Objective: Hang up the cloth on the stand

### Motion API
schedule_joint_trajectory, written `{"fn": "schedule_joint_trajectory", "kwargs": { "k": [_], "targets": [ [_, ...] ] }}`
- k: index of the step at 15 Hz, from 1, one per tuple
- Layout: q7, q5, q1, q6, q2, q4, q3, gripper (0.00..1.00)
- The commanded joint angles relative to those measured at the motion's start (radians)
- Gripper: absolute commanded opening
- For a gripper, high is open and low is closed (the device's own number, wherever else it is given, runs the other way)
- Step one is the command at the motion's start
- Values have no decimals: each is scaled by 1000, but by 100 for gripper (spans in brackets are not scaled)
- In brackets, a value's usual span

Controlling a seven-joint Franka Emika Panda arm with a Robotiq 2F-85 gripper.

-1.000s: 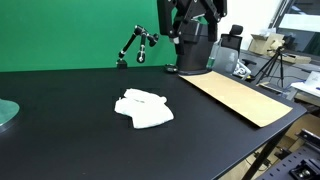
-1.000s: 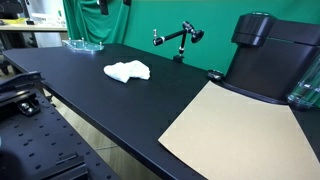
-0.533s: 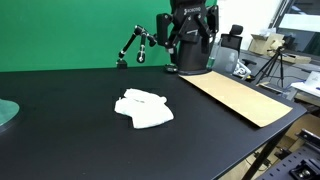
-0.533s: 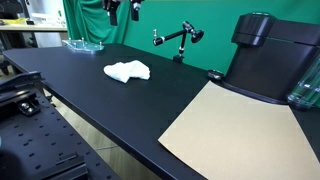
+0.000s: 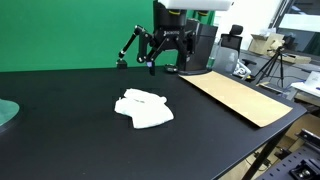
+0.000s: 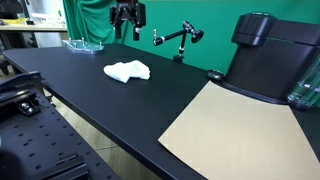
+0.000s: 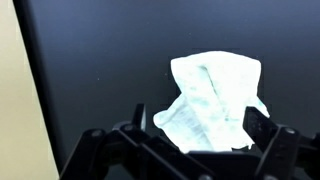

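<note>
The fold along the middle of the white cloth (image 5: 143, 108) is below my open fingers, so I should move my gripper down and away from the cardboard sheet onto that fold.
The white rumpled cloth (image 5: 143, 108) lies on the black table and shows in both exterior views (image 6: 127, 70) and in the wrist view (image 7: 215, 100). The thin black jointed stand (image 5: 133, 45) stands at the table's back by the green screen, also seen in an exterior view (image 6: 178, 38). My gripper (image 5: 163, 58) hangs in the air above the table, behind and above the cloth, apart from it (image 6: 126, 24). In the wrist view its two fingers (image 7: 197, 128) are spread wide and empty, with the cloth below between them.
A tan cardboard sheet (image 5: 238, 97) lies on the table beside the cloth's area. A bulky black cylindrical machine (image 6: 268, 60) stands at the sheet's far end. A clear round dish (image 6: 84, 44) sits at a table corner. A camera tripod (image 5: 272, 65) stands beyond the table.
My gripper has come down and moved toward the cloth, from high near the black cylinder to a spot lower over the table. The cloth has not moved.
</note>
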Motion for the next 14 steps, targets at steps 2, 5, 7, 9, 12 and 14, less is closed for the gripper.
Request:
{"fn": "schedule_joint_trajectory", "kwargs": {
  "k": [2,5,7,9,12,14],
  "targets": [
    [93,-72,30,26,124,70,-43,100],
    [34,-36,45,33,111,45,-62,100],
    [67,-69,52,40,128,56,-74,100],
    [63,-103,60,70,159,66,-85,100],
    [30,-103,72,127,207,78,-100,100],
    [-3,-82,79,165,243,88,-106,100]
  ]
}}
